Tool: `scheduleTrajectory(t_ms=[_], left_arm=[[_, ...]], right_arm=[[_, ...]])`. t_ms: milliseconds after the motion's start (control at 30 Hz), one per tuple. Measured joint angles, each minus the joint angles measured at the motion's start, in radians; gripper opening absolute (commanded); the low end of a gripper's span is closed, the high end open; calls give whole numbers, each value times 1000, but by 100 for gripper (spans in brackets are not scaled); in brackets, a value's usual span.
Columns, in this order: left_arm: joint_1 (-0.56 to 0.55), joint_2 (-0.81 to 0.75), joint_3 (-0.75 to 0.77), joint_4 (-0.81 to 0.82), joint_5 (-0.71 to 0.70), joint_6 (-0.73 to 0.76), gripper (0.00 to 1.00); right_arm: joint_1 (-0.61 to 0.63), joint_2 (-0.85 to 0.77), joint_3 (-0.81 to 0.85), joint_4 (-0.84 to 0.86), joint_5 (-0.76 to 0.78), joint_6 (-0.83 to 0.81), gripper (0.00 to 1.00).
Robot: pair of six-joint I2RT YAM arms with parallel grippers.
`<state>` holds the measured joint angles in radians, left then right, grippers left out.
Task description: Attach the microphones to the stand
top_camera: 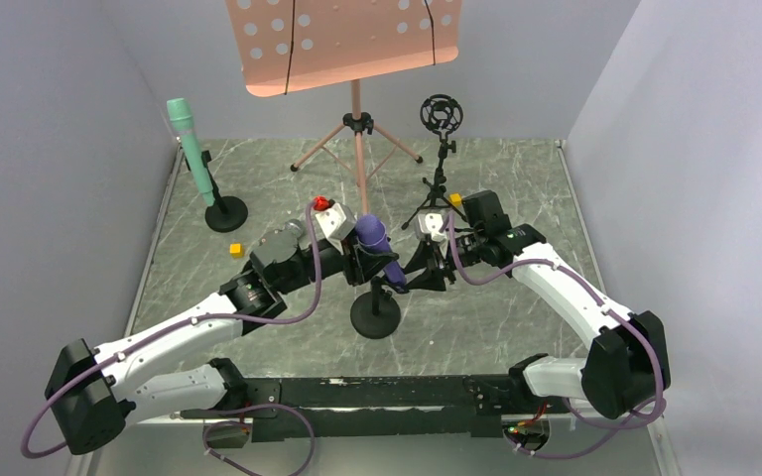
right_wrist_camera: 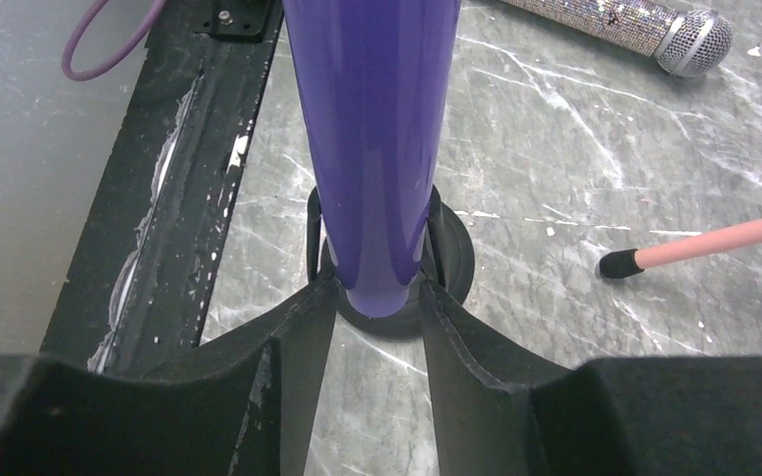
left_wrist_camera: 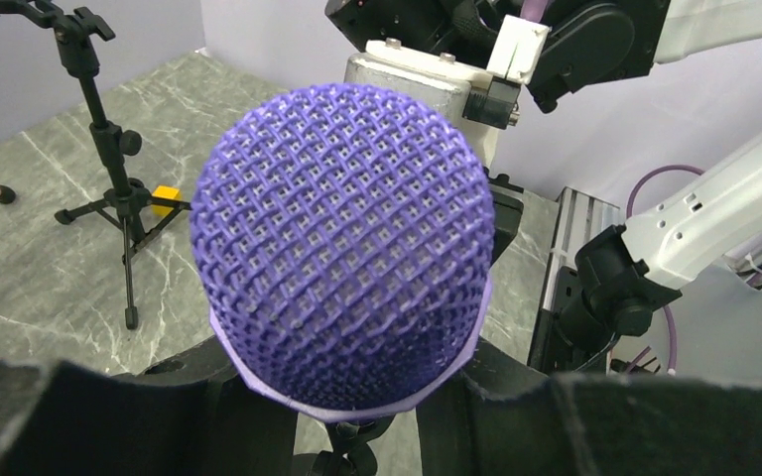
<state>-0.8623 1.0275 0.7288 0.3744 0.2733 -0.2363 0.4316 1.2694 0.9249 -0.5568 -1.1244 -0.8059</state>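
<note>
My left gripper should push the purple microphone deeper down along its slant before it opens, because only the microphone's narrow tip sticks out past the stand's clip.
A purple microphone [top_camera: 374,241] stands tilted in the clip of a black round-based stand [top_camera: 375,317] at the table's middle. My left gripper [left_wrist_camera: 357,402] is shut on it just under the mesh head [left_wrist_camera: 342,238]. My right gripper [right_wrist_camera: 377,297] is open, its fingertips [right_wrist_camera: 313,307] close on either side of the microphone's lower end [right_wrist_camera: 372,198], just above the stand's base [right_wrist_camera: 456,268]. A mint green microphone [top_camera: 189,149] sits in another black stand [top_camera: 226,213] at the back left. A glittery silver microphone [right_wrist_camera: 615,20] lies flat on the table.
A pink music stand [top_camera: 347,40] on a tripod fills the back middle, one foot [right_wrist_camera: 620,263] near the purple microphone's stand. A black shock mount [top_camera: 442,114] on a small tripod stands at the back right. Yellow cubes [top_camera: 236,250] [top_camera: 455,198] and a red piece [top_camera: 321,203] lie about.
</note>
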Motion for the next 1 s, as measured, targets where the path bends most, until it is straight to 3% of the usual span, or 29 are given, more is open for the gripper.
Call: scheduleTrajectory(t_ms=[300, 733, 1000], left_arm=[[19, 18, -25, 21, 28, -14, 0], [41, 38, -119, 168, 47, -74, 0], [41, 84, -141, 206, 74, -84, 0]], right_arm=[[-34, -11, 0, -53, 21, -42, 65], [-98, -25, 0, -148, 19, -111, 66], [-111, -28, 0, -151, 14, -112, 72]])
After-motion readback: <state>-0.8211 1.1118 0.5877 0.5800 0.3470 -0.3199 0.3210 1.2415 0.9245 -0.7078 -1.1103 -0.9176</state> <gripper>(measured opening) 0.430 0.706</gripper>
